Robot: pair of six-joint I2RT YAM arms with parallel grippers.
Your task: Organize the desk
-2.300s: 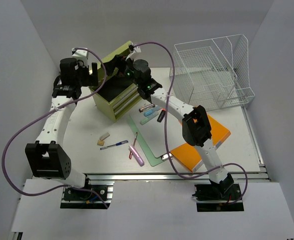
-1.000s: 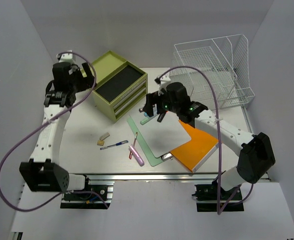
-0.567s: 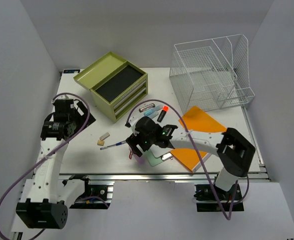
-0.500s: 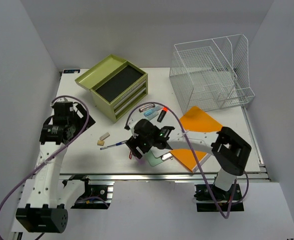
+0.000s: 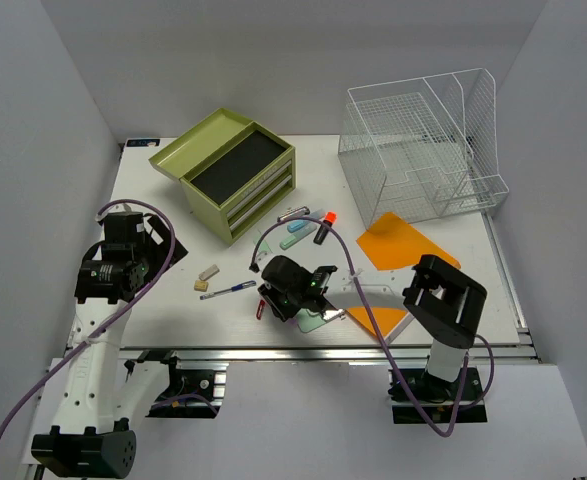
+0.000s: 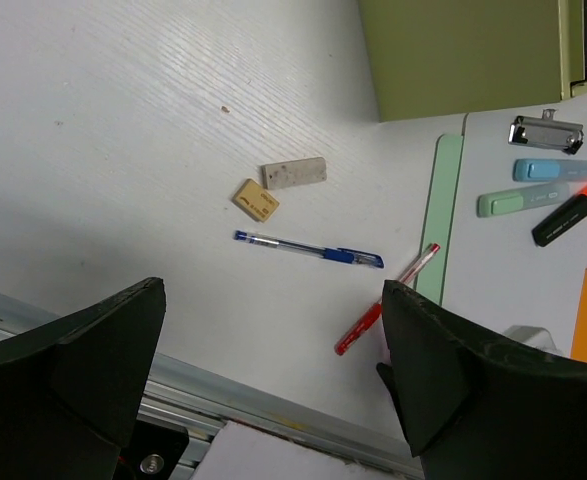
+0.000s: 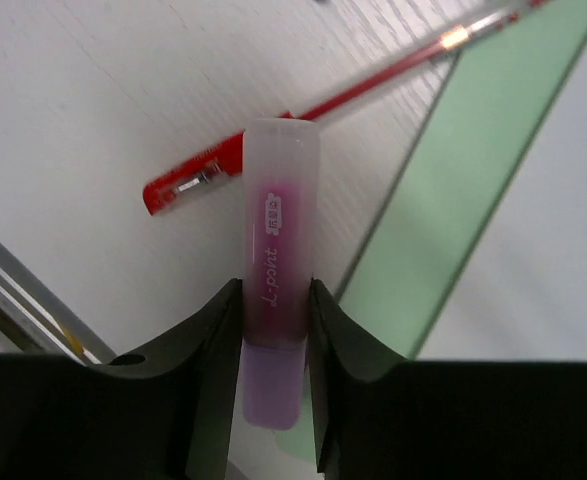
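The pink highlighter in my right gripper goes up and outward over the drawer box's top tray next for release inside, since that tray lies outward, open and empty.
On the white desk, near its front rail, my right gripper is low over the edge of a green clipboard. In the right wrist view this gripper is shut on a pink highlighter with a clear cap, one jaw pressed against each side of its barrel. A red pen lies just beyond the cap. My left gripper hangs over the desk's left side. It stands wide open with nothing between its fingers.
A blue pen and two erasers lie left of the clipboard. Blue, green and black-orange markers and a silver clip lie by the olive drawer box. An orange folder and a wire rack sit on the right.
My right arm swung from over the drawer box to the desk's front, came down over the pink highlighter and closed on it. My left arm pulled back from the drawer box toward the near left.
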